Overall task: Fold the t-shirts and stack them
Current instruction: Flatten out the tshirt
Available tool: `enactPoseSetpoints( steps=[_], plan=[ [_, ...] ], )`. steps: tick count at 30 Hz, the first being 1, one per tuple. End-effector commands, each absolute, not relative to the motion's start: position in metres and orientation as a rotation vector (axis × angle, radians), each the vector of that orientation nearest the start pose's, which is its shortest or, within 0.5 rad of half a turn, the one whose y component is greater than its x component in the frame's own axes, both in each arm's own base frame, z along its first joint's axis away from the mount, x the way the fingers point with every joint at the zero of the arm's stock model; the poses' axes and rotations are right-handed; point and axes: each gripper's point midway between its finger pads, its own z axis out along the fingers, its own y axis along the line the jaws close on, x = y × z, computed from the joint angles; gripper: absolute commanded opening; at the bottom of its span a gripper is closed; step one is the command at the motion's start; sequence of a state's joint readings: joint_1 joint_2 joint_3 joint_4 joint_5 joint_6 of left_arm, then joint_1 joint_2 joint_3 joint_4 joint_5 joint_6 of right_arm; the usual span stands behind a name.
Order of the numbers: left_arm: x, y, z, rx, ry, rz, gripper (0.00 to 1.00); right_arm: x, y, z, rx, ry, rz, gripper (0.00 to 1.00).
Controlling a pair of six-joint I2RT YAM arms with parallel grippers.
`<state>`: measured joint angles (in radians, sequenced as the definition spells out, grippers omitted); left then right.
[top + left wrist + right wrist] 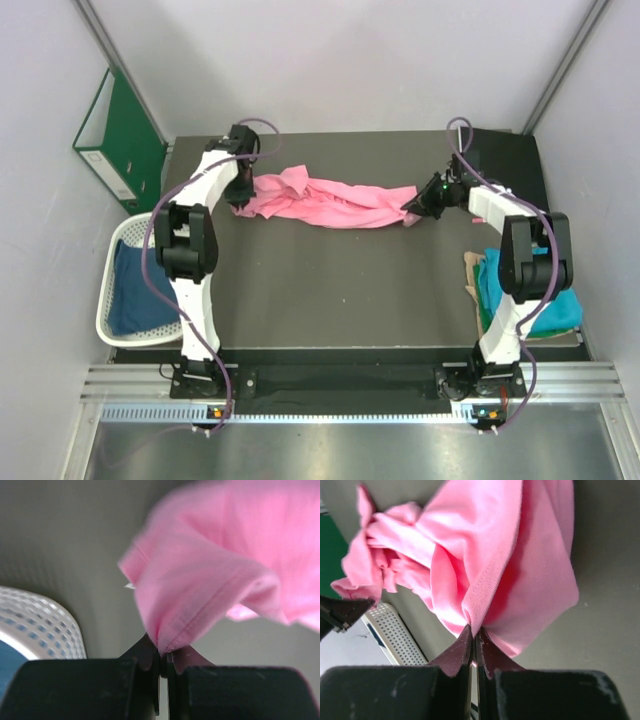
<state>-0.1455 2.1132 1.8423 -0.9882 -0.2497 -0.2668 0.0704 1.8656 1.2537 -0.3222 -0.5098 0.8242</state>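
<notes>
My left gripper needs to move toward the bare tabletop by the basket (109, 617) and release the pink t-shirt's hem, since that spot lies to the gripper's left in the top view.
The pink t-shirt (330, 203) hangs bunched and stretched between my two grippers over the far part of the dark table. My left gripper (240, 203) is shut on its left end; in the left wrist view the pink t-shirt (215, 565) is pinched by its hem between the left gripper's (162, 655) jaws. My right gripper (413, 210) is shut on its right end; the pink t-shirt (495, 555) and the right gripper (475, 637) show in the right wrist view. The dark blue t-shirt (138, 290) lies in the basket. The teal t-shirt (545, 300) lies folded at the table's right edge.
The white lattice basket (118, 245) stands on the table's left side; its rim also shows in the left wrist view (40, 625). The green ring binder (125, 135) leans against the left wall. A tan cloth (472, 272) lies under the teal shirt.
</notes>
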Motion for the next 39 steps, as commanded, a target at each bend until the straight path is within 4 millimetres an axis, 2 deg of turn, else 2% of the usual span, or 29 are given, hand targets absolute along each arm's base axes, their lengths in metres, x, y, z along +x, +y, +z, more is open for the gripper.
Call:
enactPoseSetpoints(
  steps=[1,2,3,5,6,9,11,12,13,14,16,17,22,29,31,33,37,39],
  plan=[
    [0.483,0.004,0.107,-0.359,2.655,0.340,0.00,0.457,0.128,0.148,0.675,2.303,0.984,0.00],
    [0.493,0.007,0.114,-0.377,2.624,0.339,0.00,0.456,0.125,0.148,0.685,2.302,0.982,0.00],
    [0.496,0.015,0.104,-0.394,2.641,0.355,0.00,0.455,0.124,0.148,0.686,2.301,0.985,0.00],
    [0.504,0.020,0.104,-0.414,2.634,0.364,0.00,0.452,0.120,0.144,0.695,2.314,0.977,0.00],
    [0.503,0.023,0.092,-0.419,2.665,0.378,0.00,0.450,0.120,0.143,0.695,2.321,0.981,0.00],
    [0.496,0.020,0.079,-0.415,2.726,0.373,0.00,0.437,0.117,0.124,0.717,2.403,0.950,0.01],
    [0.487,0.014,0.073,-0.411,2.763,0.338,0.15,0.430,0.117,0.111,0.736,2.439,0.951,0.03],
    [0.485,0.013,0.071,-0.414,2.766,0.325,0.28,0.426,0.119,0.108,0.732,2.455,0.967,0.04],
    [0.487,0.011,0.071,-0.414,2.752,0.308,0.48,0.424,0.120,0.100,0.747,2.477,0.964,0.05],
    [0.480,0.010,0.070,-0.414,2.765,0.297,0.58,0.421,0.120,0.093,0.758,2.494,0.964,0.06],
    [0.478,0.006,0.072,-0.413,2.759,0.265,0.76,0.416,0.122,0.084,0.759,2.522,0.974,0.07],
    [0.478,0.006,0.075,-0.413,2.753,0.258,0.78,0.414,0.123,0.079,0.763,2.535,0.976,0.09],
    [0.481,0.004,0.088,-0.386,2.732,0.236,0.82,0.412,0.126,0.071,0.768,2.556,0.997,0.15],
    [0.484,0.000,0.095,-0.378,2.718,0.199,0.82,0.416,0.128,0.078,0.753,2.550,1.005,0.36],
    [0.484,-0.002,0.095,-0.375,2.721,0.184,0.82,0.418,0.128,0.081,0.755,2.539,0.998,0.36],
    [0.485,-0.003,0.096,-0.372,2.720,0.176,0.82,0.421,0.127,0.083,0.752,2.525,0.986,0.33],
    [0.487,-0.010,0.097,-0.358,2.718,0.124,0.82,0.427,0.125,0.081,0.757,2.527,0.948,0.03],
    [0.488,-0.015,0.099,-0.345,2.714,0.098,0.82,0.428,0.125,0.081,0.763,2.529,0.947,0.01]
  ],
)
